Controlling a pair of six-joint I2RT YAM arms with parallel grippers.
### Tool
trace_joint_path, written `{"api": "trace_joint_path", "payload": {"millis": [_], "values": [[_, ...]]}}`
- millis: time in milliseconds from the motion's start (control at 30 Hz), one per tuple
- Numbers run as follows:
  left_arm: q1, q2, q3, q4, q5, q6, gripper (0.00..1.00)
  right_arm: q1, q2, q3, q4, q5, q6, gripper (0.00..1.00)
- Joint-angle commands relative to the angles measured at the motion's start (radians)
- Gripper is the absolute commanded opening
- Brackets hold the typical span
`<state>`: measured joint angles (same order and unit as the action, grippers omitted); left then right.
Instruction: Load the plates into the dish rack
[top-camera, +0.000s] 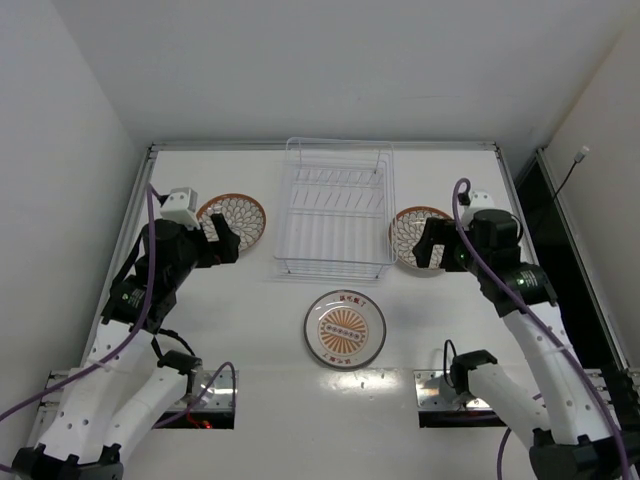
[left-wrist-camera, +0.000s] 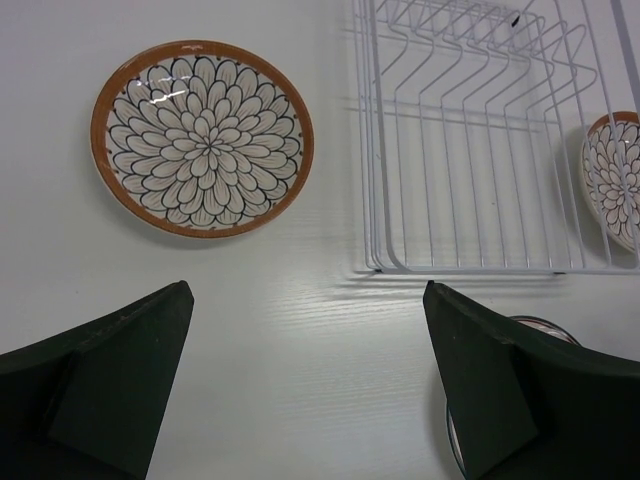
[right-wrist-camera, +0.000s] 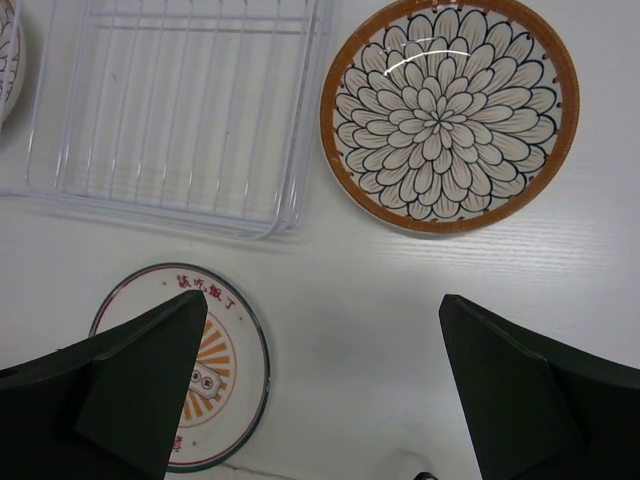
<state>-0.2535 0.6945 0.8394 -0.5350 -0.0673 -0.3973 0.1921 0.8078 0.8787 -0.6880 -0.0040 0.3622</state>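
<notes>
Next, the right gripper lowers while turning toward the dish rack and comes onto the orange-rimmed plate's near rim, since that plate lies flat below it.
The empty wire dish rack stands at the middle back of the table; it also shows in the left wrist view and the right wrist view. An orange-rimmed plate lies flat left of it, also in the left wrist view. A second orange-rimmed plate lies flat right of it, also in the right wrist view. The sunburst plate lies in front of the rack, also in the right wrist view. My left gripper hovers open over the left plate's near edge. My right gripper hovers open over the right plate.
White walls close in the table at left, back and right. A raised rail runs along the back edge. Purple cables hang along both arms. Metal base plates sit at the near edge.
</notes>
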Motion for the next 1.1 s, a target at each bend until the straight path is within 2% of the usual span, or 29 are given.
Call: {"api": "trace_joint_path", "payload": {"millis": [0,33,167,233,333,500,700,800,900,1067], "values": [[0.011,0.002,-0.002,0.03,-0.009,-0.008,1.0,-0.013,0.043,0.009,0.085,0.014,0.09,1.0],[0.011,0.002,-0.002,0.03,-0.009,-0.008,1.0,-0.013,0.085,0.022,0.075,0.103,0.109,1.0],[0.002,0.002,-0.002,0.021,-0.009,-0.017,1.0,-0.052,0.244,0.112,0.035,0.217,0.167,1.0],[0.002,0.002,-0.002,0.021,-0.022,-0.017,1.0,-0.08,0.298,0.112,0.066,0.156,0.195,1.0],[-0.016,-0.007,-0.002,0.011,-0.043,-0.017,1.0,-0.178,0.372,0.074,0.123,0.038,0.204,1.0],[-0.036,-0.018,-0.002,0.01,-0.052,-0.026,1.0,-0.362,0.45,0.051,0.17,-0.066,0.195,1.0],[-0.036,0.019,-0.002,0.01,-0.052,-0.026,1.0,-0.558,0.55,-0.091,0.295,-0.287,0.236,1.0],[-0.036,0.043,-0.002,0.01,-0.052,-0.026,1.0,-0.618,0.637,-0.171,0.41,-0.457,0.279,1.0],[-0.036,0.043,-0.002,0.01,-0.052,-0.026,1.0,-0.649,0.724,-0.239,0.536,-0.552,0.316,1.0],[-0.036,0.043,-0.002,0.01,-0.052,-0.026,1.0,-0.668,0.843,-0.261,0.643,-0.594,0.327,0.91]]}}
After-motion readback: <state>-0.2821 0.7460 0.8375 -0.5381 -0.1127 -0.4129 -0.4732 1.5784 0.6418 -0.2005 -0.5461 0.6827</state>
